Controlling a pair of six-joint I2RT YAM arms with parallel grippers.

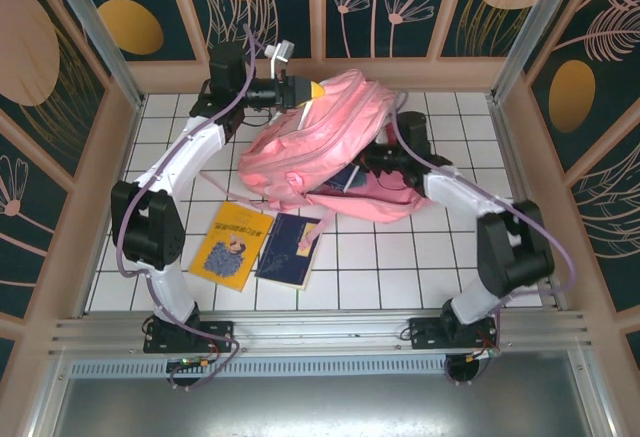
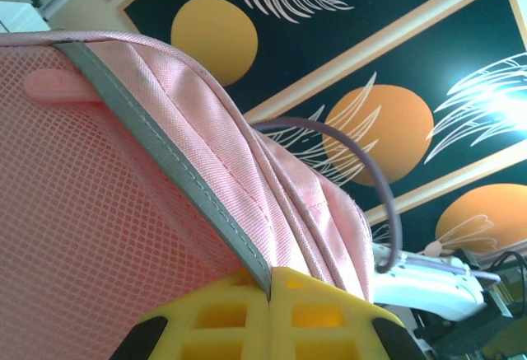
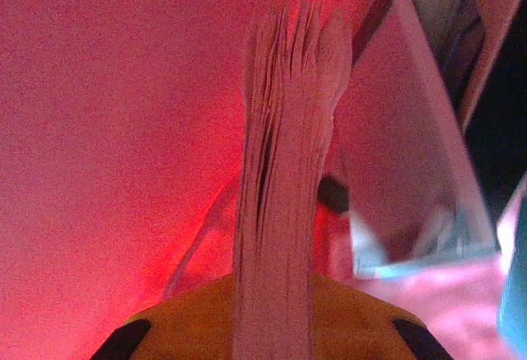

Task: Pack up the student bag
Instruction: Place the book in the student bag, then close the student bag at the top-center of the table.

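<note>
The bag's top edge (image 1: pixel 329 84) (image 2: pixel 254 254) will next move outward toward the patterned back wall with my left gripper, before my left gripper releases it. This will lay the bag's raised side back down over the book that my right gripper is putting inside.
The pink student bag (image 1: pixel 325 137) lies at the back middle of the tiled table, with its mouth facing the right arm. My left gripper (image 1: pixel 312 91) holds the bag's top edge up. In the left wrist view its yellow fingers (image 2: pixel 222 319) are shut on the grey reflective strip (image 2: pixel 181 170) and pink fabric. My right gripper (image 1: pixel 362 167) reaches into the bag's opening. It is shut on a book (image 3: pixel 280 170), seen page-edge on, with red-lit bag lining (image 3: pixel 115 129) all around it. Another book's cover (image 3: pixel 403 154) leans inside to the right.
A yellow book (image 1: pixel 232 245) and a dark blue book (image 1: pixel 292 249) lie side by side on the tiles in front of the bag, near the left arm. Patterned walls close in the table at the back and both sides.
</note>
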